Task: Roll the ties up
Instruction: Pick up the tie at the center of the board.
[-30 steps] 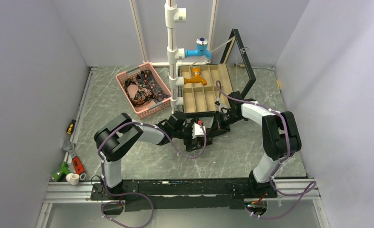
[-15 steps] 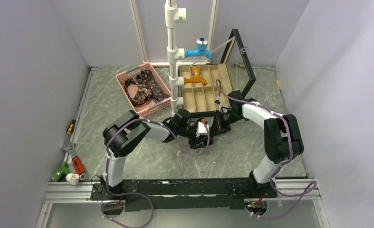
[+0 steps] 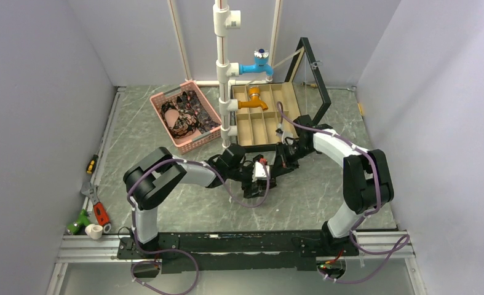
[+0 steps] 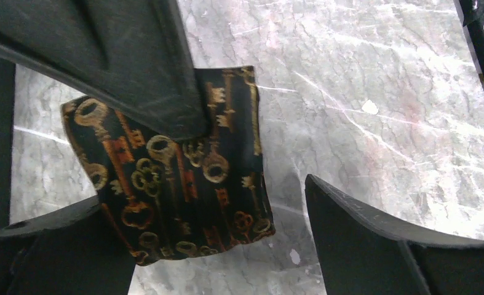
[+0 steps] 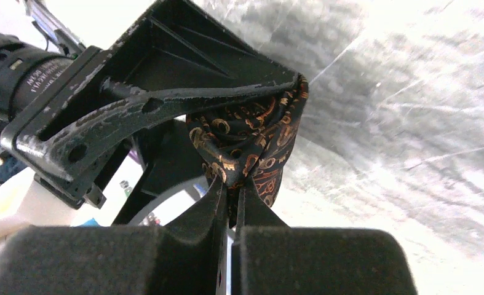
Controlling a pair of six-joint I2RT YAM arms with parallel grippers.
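I will next move my right gripper outward, because the box stands outward of it. I will then lower it into the near section of the box beside the lid [image 3: 288, 124] and release the tie.
A rolled tie [image 4: 165, 178], black with gold and orange keys, hangs just above the marble table [image 4: 374, 92]. My right gripper [image 5: 230, 184] is shut on it, pinching the fabric [image 5: 254, 138] between its fingertips. My left gripper [image 4: 199, 193] stands open around the roll, and a gap shows between the tie and its right finger [image 4: 374, 239]. In the top view both grippers, left [image 3: 253, 175] and right [image 3: 275, 166], meet at mid-table; the tie is hidden there. More ties [image 3: 187, 114] lie in the pink basket [image 3: 193, 146].
A wooden divided box [image 3: 267, 117] with its black lid [image 3: 316, 77] raised stands just behind the grippers. A white pipe stand [image 3: 224, 74] with a blue and an orange tap rises between basket and box. Hand tools [image 3: 95, 212] lie at the left table edge.
The left arm's elbow swung right and then part of the way back, and its gripper edged closer to the right gripper. The right arm has barely moved.
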